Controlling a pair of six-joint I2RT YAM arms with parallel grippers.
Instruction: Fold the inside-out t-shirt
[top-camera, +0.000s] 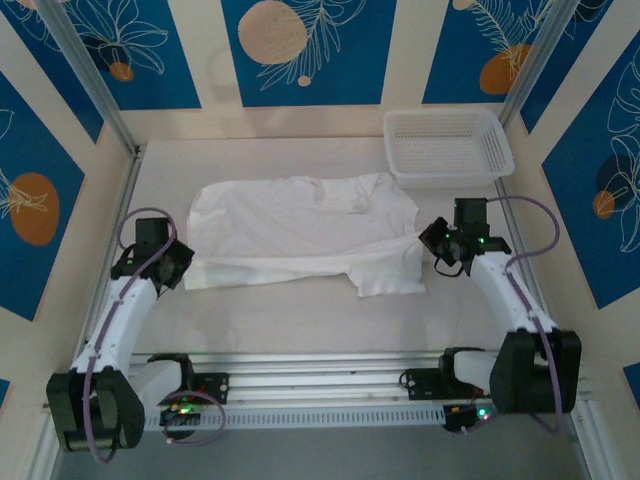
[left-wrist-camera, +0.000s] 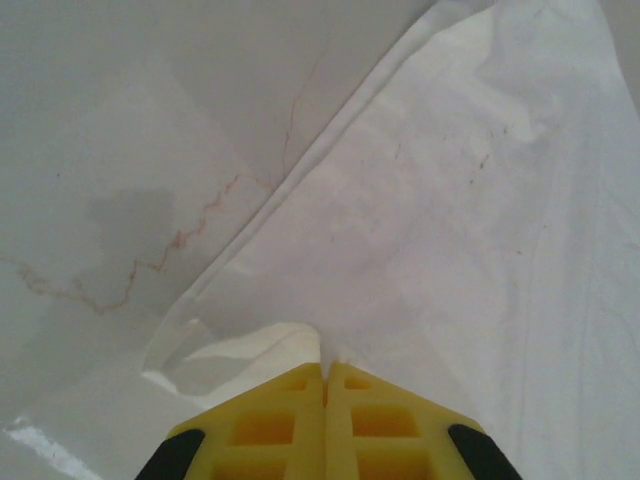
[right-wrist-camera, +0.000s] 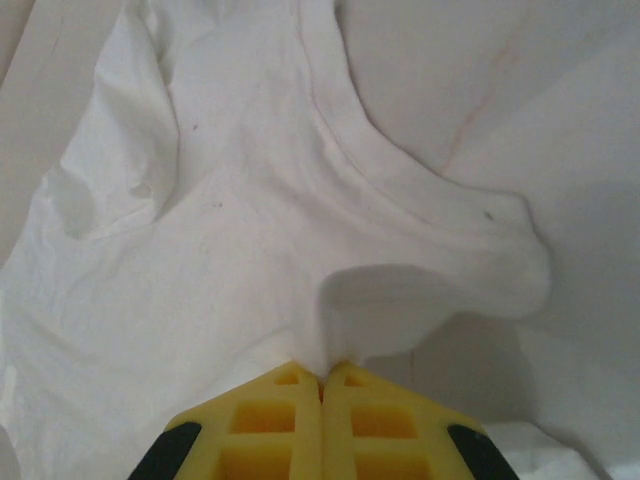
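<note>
My right gripper should carry the pinched edge of the t-shirt outward and let go of it over the t-shirt's collar side toward the basket, since that side lies outward of it.
The inside-out t-shirt is plain white wrinkled cloth, lying spread across the middle of the table. At its left edge my left gripper is shut on a pinch of cloth; the yellow fingers meet with a fold of the t-shirt rising between them. My right gripper is shut on the shirt's right edge. In the right wrist view the yellow fingers clamp a ridge of the t-shirt, with a hemmed band curving just beyond.
A white plastic mesh basket stands at the back right corner, just behind the right arm. Bare pale table with faint reddish veins lies left of the shirt. Patterned walls close in on three sides.
</note>
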